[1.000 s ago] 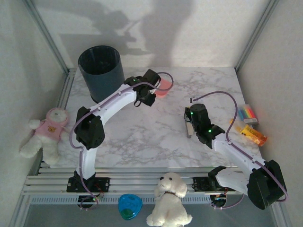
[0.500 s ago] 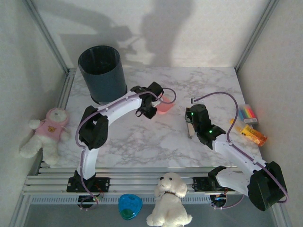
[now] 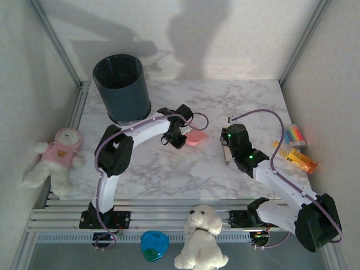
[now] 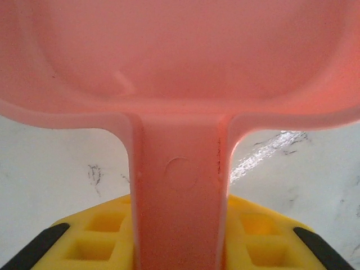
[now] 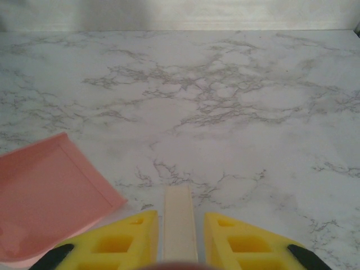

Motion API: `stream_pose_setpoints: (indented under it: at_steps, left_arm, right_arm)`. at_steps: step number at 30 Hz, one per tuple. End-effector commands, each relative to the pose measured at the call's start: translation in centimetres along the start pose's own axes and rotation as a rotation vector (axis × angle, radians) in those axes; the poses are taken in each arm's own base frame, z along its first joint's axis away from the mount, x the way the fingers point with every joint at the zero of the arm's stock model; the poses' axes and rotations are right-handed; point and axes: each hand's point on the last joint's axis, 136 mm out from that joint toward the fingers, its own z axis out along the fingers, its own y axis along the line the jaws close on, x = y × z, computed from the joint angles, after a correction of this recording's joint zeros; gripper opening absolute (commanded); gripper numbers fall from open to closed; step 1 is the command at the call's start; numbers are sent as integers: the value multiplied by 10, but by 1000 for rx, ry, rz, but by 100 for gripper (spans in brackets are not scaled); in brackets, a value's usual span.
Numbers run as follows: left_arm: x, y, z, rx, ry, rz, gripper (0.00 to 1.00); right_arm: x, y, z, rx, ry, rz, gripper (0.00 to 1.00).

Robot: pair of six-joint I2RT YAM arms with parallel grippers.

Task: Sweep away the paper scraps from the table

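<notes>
I will next lower the pink dustpan (image 3: 196, 137) a little onto the table with my left gripper. Then my left gripper will let go of the dustpan's handle.
My left gripper (image 3: 184, 134) is shut on the handle of a pink dustpan (image 3: 196, 137), which lies low over the middle of the marble table (image 3: 169, 163). In the left wrist view the dustpan (image 4: 180, 62) spreads across the top, its handle clamped between the yellow fingers (image 4: 101, 236). To its right my right gripper (image 3: 226, 148) is shut on a cream stick-like tool (image 5: 180, 222) that points toward the back wall. The paper scraps are out of view.
A tall dark bin (image 3: 121, 87) stands at the table's back left corner. A striped multicoloured block (image 3: 294, 135) and an orange-yellow toy (image 3: 301, 159) lie at the right edge. Plush toys (image 3: 56, 157) (image 3: 201, 236) sit off the table, beside the metal rails.
My left arm has carried the dustpan from beside the bin toward the front and down to the table's middle. The right arm has hardly moved.
</notes>
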Motion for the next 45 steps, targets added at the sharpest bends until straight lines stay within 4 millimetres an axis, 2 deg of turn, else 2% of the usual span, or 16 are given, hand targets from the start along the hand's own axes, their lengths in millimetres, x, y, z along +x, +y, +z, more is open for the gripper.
stream_pose_setpoints:
  at_steps: [1,10,23,29,37,45]
  left_arm:
    - [9,-9,13,32,41,28,0]
    - [17,-9,25,32,70,22,6]
    - [20,-7,19,20,53,27,28]
    - [21,-5,18,12,57,29,33]
    - [20,-2,10,-8,47,30,38]
    - [17,-1,-15,-19,-3,26,39]
  right_arm:
    - [-4,-6,-2,23,-25,-2,0]
    - [-3,-6,-1,24,-22,-2,0]
    - [-2,-7,0,27,-19,-3,0]
    - [-3,-6,-1,27,-20,-4,0]
    - [-4,-7,-1,26,-22,-5,0]
    - [-7,-1,2,1,-34,-38,0]
